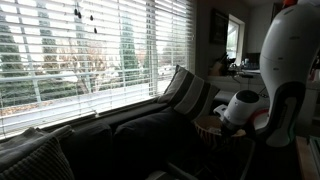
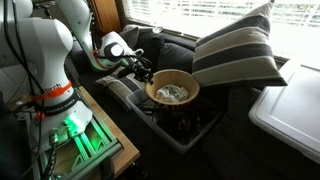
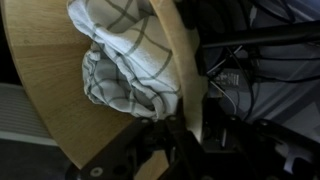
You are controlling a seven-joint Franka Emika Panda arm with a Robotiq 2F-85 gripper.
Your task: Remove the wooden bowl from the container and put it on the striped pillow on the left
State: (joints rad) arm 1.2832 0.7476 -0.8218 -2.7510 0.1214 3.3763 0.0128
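The bowl is already lifted above the container. So my gripper carries the bowl sideways next, crosses to the striped pillow beside the container and lowers to release it.
The wooden bowl (image 2: 172, 92) is light tan and holds a white checked cloth (image 3: 125, 65). It sits at the top of the dark container (image 2: 192, 130); I cannot tell if it rests in it or is slightly raised. My gripper (image 2: 143, 70) is at the bowl's near rim. In the wrist view my fingers (image 3: 178, 135) straddle the rim (image 3: 178, 70), closed on it. In an exterior view the bowl (image 1: 208, 127) is dim, below the white wrist. The striped pillow (image 1: 35, 160), dark with thin pale stripes, lies at the lower left of the sofa.
A cushion with broad grey and white bands (image 2: 235, 50) leans just behind the bowl, also seen by the window (image 1: 190, 92). A white surface (image 2: 290, 105) is beside the container. The robot base and a green-lit shelf (image 2: 80, 140) stand on the other side.
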